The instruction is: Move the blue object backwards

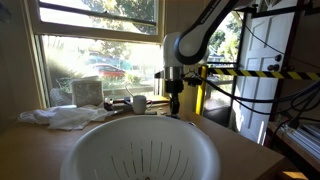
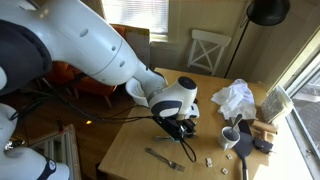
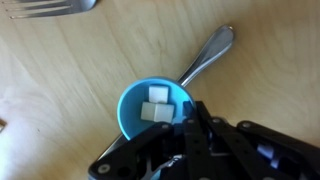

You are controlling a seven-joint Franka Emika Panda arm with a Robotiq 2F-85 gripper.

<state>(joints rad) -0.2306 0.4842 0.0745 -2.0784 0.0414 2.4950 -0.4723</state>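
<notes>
The blue bowl (image 3: 133, 108) goes back next in my gripper, turning on the way, onto the bare table (image 3: 112, 48) beside the fork for release, since that spot is clear.
In the wrist view a small blue bowl (image 3: 133, 108) is held above the wooden table with white cubes (image 3: 155, 103) inside. My black gripper (image 3: 190, 118) sits at the bowl's lower right rim, and its fingers look closed on that rim. In both exterior views the gripper (image 2: 183, 125) (image 1: 173, 103) is low over the table. The bowl itself is hidden there by the gripper and a colander.
A spoon (image 3: 210, 50) lies just beside the bowl and a fork (image 3: 50, 6) lies farther off. A large white colander (image 1: 140, 150) fills the foreground. A crumpled white cloth (image 2: 235, 98), a mug (image 2: 231, 137) and a box (image 1: 87, 92) stand near the window. A chair (image 2: 210, 50) stands behind the table.
</notes>
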